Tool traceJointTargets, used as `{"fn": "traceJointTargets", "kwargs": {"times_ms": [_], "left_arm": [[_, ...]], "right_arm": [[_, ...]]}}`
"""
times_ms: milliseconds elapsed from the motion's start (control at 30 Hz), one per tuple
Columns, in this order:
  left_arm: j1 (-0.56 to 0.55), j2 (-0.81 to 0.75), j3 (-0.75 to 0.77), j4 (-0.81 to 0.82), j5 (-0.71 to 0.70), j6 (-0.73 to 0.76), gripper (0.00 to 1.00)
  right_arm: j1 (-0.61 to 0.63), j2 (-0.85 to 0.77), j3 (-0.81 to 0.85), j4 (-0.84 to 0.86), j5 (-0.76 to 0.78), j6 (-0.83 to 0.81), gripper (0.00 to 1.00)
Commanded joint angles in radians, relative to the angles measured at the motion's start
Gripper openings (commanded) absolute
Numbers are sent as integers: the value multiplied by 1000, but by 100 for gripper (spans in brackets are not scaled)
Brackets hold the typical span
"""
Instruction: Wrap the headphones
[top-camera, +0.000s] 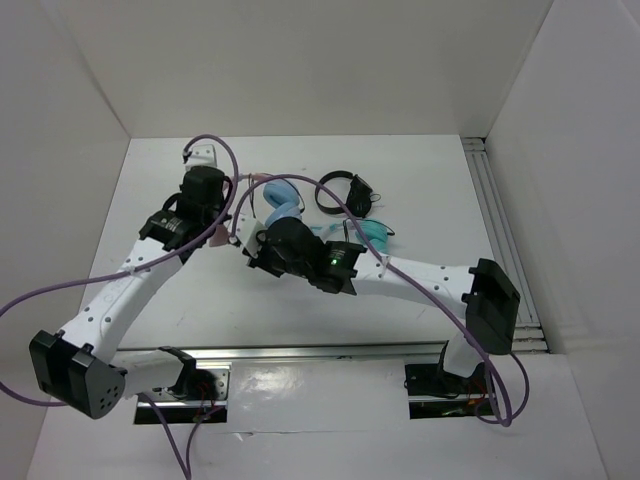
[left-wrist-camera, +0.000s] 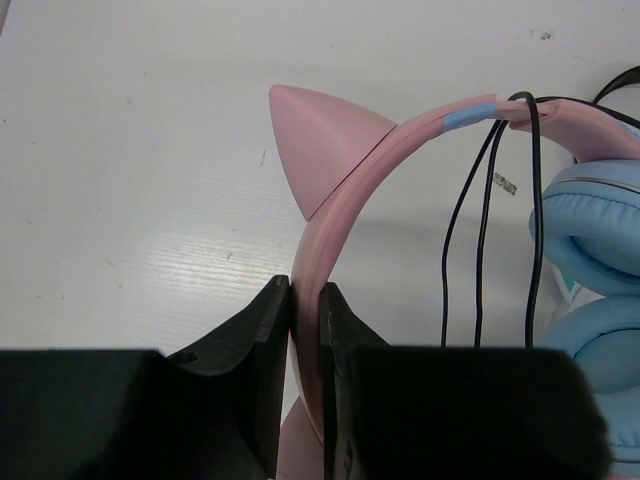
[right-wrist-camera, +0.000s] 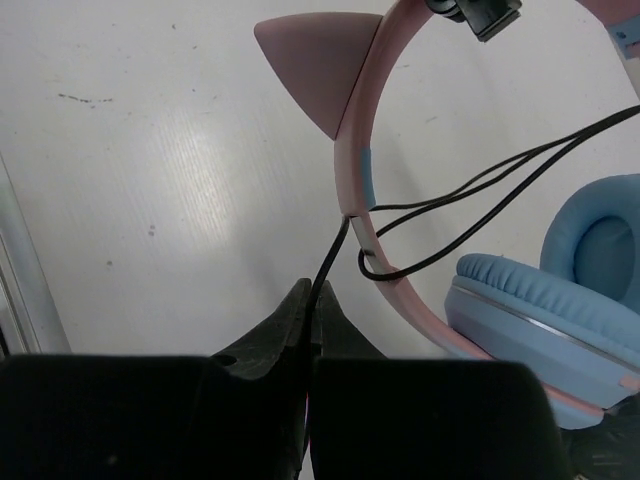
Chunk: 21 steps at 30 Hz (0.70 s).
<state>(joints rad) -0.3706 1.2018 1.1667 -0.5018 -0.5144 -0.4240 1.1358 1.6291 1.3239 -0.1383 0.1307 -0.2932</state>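
Observation:
The robot's left gripper will next move down toward the bare tabletop below it to set down and let go of the pink headband (left-wrist-camera: 330, 160), because the black cable already loops across it.
The headphones (top-camera: 283, 195) have a pink cat-eared headband (left-wrist-camera: 330, 160), light blue ear cups (right-wrist-camera: 560, 290) and a thin black cable (left-wrist-camera: 486, 200). They are held up above the table's back, left of the middle. My left gripper (left-wrist-camera: 305, 290) is shut on the pink headband just below one cat ear; in the top view it is at the headphones' left side (top-camera: 218, 238). My right gripper (right-wrist-camera: 313, 290) is shut on the black cable (right-wrist-camera: 335, 255), which runs up to the headband (right-wrist-camera: 355, 120) and loops across it. In the top view the right gripper (top-camera: 252, 232) is just below the ear cups.
Smaller black headphones (top-camera: 338, 190) and white-and-teal headphones (top-camera: 375, 230) lie right of the pink pair, partly under my right arm. White walls enclose the table on three sides. A metal rail (top-camera: 490, 220) runs along the right edge.

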Motion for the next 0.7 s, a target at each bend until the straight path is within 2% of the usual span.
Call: {"fn": "traceJointTargets", "kwargs": {"times_ms": [0, 233, 300, 467, 533, 600, 667], "left_arm": [[-37, -10, 16, 80, -98, 7, 0], [-85, -10, -6, 80, -134, 53, 0], [-94, -10, -24, 80, -81, 79, 0], [-132, -10, -47, 129, 37, 166, 0], [-155, -10, -47, 129, 51, 191, 0], [-192, 1, -47, 118, 63, 228, 0], [-234, 1, -47, 98, 63, 238, 0]], "right_arm": [[-4, -40, 37, -26, -10, -47, 0], [-4, -86, 26, -35, 142, -126, 5], [-16, -107, 26, -35, 162, -144, 9], [-96, -153, -58, 49, 123, -188, 11], [-108, -170, -97, 90, 122, -201, 13], [-117, -196, -117, 111, 122, -211, 21], [-126, -196, -126, 111, 122, -212, 22]]}}
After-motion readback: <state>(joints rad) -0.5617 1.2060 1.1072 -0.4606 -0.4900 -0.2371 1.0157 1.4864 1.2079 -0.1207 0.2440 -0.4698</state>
